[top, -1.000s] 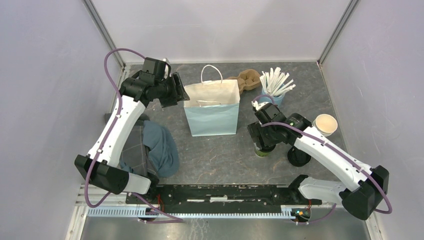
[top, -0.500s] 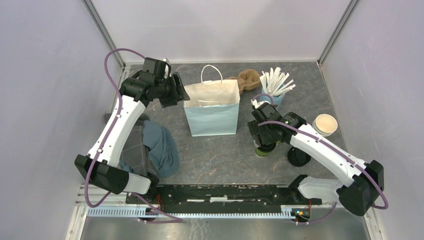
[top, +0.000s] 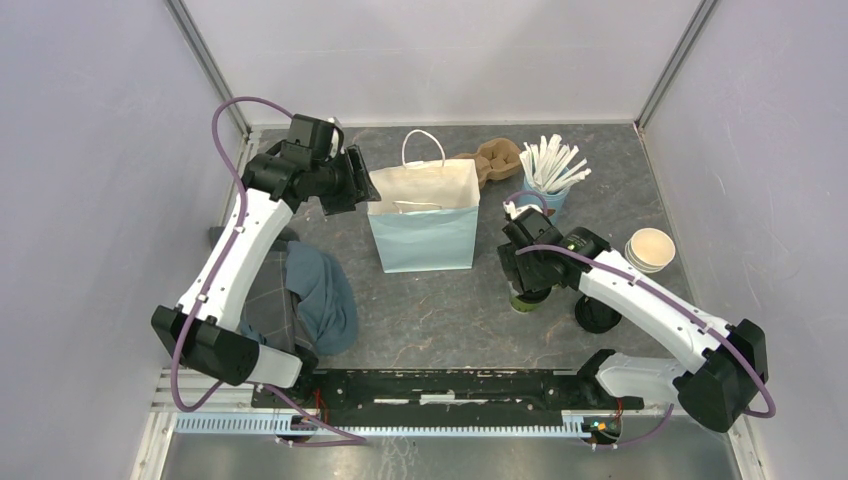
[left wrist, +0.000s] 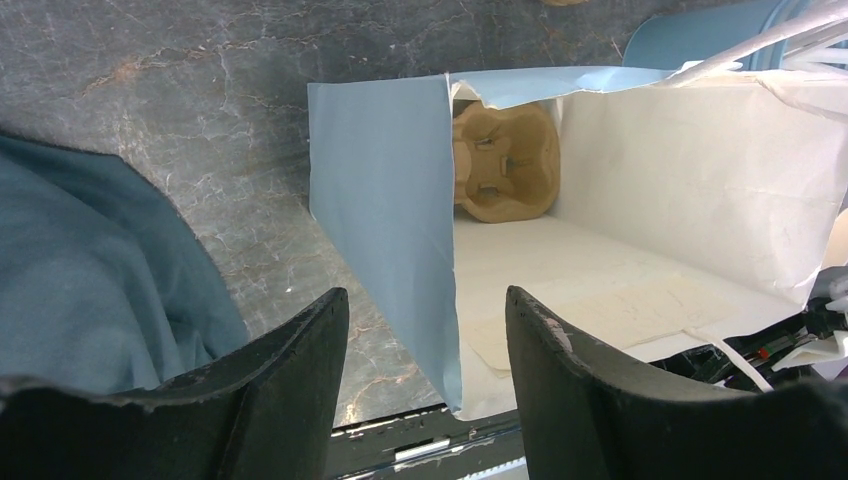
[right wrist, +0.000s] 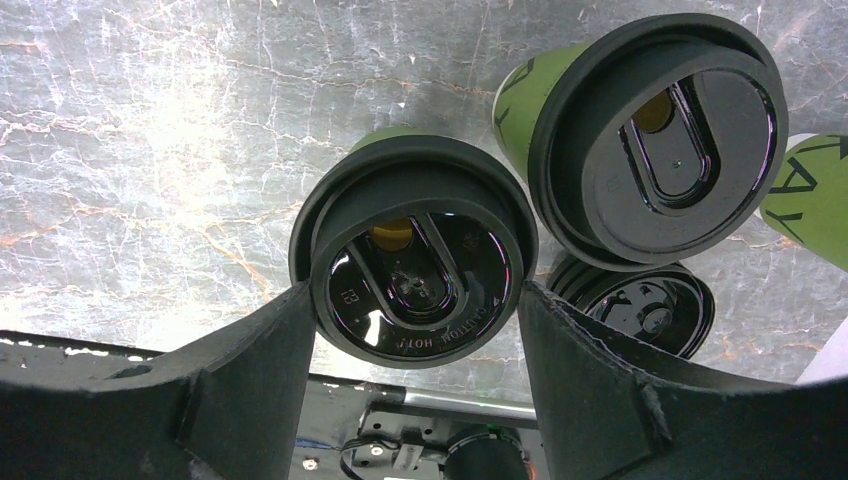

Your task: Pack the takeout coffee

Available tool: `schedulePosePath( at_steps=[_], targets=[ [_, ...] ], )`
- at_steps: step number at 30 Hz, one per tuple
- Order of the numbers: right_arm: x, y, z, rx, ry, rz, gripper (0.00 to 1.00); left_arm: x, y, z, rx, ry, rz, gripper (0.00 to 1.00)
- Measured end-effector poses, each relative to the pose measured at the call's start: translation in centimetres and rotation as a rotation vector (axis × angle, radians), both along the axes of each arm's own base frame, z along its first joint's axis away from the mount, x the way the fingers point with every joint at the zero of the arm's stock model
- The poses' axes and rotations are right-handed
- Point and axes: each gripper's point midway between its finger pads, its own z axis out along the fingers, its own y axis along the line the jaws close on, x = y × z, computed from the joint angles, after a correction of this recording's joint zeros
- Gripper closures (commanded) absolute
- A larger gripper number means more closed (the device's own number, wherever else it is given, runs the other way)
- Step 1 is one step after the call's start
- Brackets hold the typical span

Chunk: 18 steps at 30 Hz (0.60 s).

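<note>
I will move my left gripper outward along the bag's blue side and close it on the bag's torn rim [top: 376, 175] [left wrist: 453, 150], because that rim runs outward between its open fingers.
The takeout coffee [right wrist: 412, 262], a dark-green cup with a black lid, stands on the table; in the top view only its green base [top: 524, 303] shows under the right wrist. My right gripper [right wrist: 415, 300] has come down over it, and both fingers press the lid's sides. A blue paper bag [top: 425, 215] stands open at mid-table. My left gripper [left wrist: 425, 310] is open at the bag's left corner [left wrist: 385, 200], one finger outside the blue wall, one inside, neither touching it. A brown cup carrier [left wrist: 505, 160] lies in the bag.
A second lidded green cup [right wrist: 650, 140] stands right beside the held one, with a stack of black lids [right wrist: 640, 310] and a lidless green cup [top: 650, 248] nearby. A light-blue cup of white sticks [top: 548, 175], another carrier [top: 497, 160] and a blue cloth [top: 315, 300] are also on the table.
My right gripper has narrowed onto the lidded cup and the arm has shifted slightly left. The left arm and the bag have not moved.
</note>
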Motion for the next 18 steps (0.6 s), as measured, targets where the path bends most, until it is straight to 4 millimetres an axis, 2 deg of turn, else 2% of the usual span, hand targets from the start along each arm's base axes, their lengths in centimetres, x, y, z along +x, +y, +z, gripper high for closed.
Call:
schedulePosePath(
  at_steps=[3,12,18],
  targets=[
    [0.0,0.0,0.0,0.0,-0.002,-0.001,0.25,0.0,0.0,-0.1,0.001,0.003,0.0,0.35],
    [0.0,0.1,0.1,0.012,-0.006,0.004,0.35,0.1,0.0,-0.3,0.005,0.012,0.0,0.35],
    [-0.6,0.7,1.8,0.086,-0.036,0.062,0.38,0.3,0.2,-0.3,0.032,0.011,-0.014,0.35]
  ],
)
